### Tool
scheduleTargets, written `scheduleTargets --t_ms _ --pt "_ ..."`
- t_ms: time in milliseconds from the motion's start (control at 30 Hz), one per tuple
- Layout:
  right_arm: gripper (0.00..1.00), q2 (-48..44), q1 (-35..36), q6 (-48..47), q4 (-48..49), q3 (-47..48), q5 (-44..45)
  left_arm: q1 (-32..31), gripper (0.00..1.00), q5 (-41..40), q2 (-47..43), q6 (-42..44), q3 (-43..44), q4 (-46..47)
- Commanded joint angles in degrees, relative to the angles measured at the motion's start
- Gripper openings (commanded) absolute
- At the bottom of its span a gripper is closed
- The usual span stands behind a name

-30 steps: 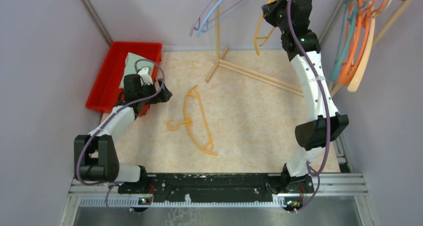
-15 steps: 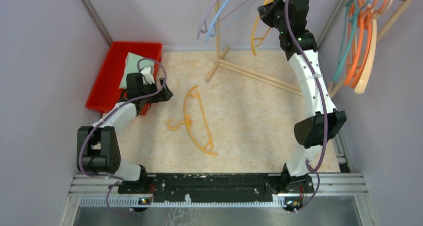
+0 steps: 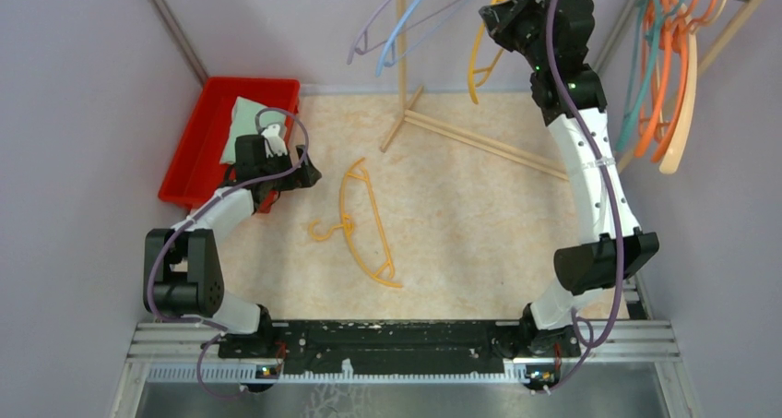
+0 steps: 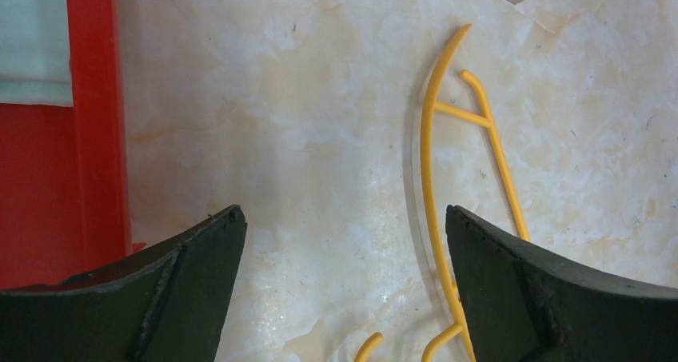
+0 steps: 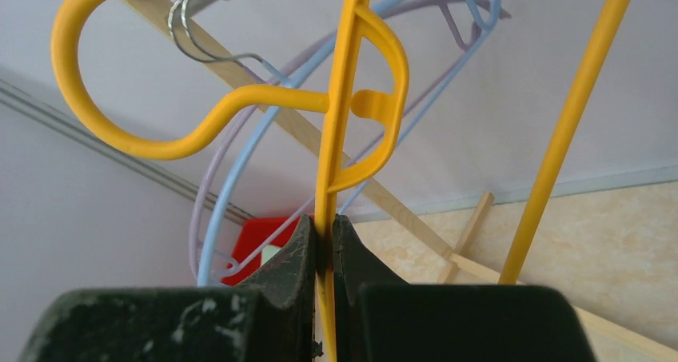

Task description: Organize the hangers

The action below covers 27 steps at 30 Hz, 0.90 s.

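Note:
The hook of the yellow hanger is still empty and the metal rod is outward of the right gripper, so the right gripper will next move gently outward and let go of the hanger on the rod.
My right gripper (image 3: 498, 17) is raised at the back and shut on the thin bar of a yellow hanger (image 3: 478, 63). In the right wrist view its fingers (image 5: 297, 254) pinch that yellow hanger (image 5: 342, 114) just below the hook, which sits close to a metal rail. Lavender and light-blue hangers (image 3: 398, 26) hang to its left. Orange, teal and beige hangers (image 3: 659, 86) hang at the right. Another yellow hanger (image 3: 364, 224) lies flat on the table. My left gripper (image 3: 307, 173) hovers open left of it, and that hanger (image 4: 432, 186) runs along the right finger.
A red bin (image 3: 194, 155) holding a pale green cloth (image 3: 242, 121) sits at the back left, beside my left gripper. The rack's wooden poles (image 3: 479, 141) cross the table's back. A metal hook (image 5: 204, 6) hangs by the rail.
My right arm's elbow has shifted right and down while the gripper stays high with the yellow hanger. The lavender and blue hangers swing. My left arm has barely moved.

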<state>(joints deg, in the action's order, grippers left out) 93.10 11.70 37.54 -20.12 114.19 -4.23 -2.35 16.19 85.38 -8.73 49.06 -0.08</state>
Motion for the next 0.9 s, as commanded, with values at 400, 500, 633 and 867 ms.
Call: scheduleTargets --t_ms 400,500,633,867 --pt "0.0 5.88 -0.33 -1.04 0.56 10.86 8.56 0.4 1.0 0.31 -0.83 0.55 0.43 1.75" --pt "0.0 6.1 -0.29 -0.42 0.37 10.9 10.97 0.49 1.0 0.19 -0.83 0.62 0.43 1.75" --pt "0.0 6.24 -0.32 0.52 -0.07 10.8 13.71 0.63 1.0 0.11 -0.59 0.82 0.26 1.83" --pt "0.0 6.25 -1.33 1.44 -3.55 10.44 17.48 0.67 1.0 0.03 -0.22 0.86 0.3 1.83"
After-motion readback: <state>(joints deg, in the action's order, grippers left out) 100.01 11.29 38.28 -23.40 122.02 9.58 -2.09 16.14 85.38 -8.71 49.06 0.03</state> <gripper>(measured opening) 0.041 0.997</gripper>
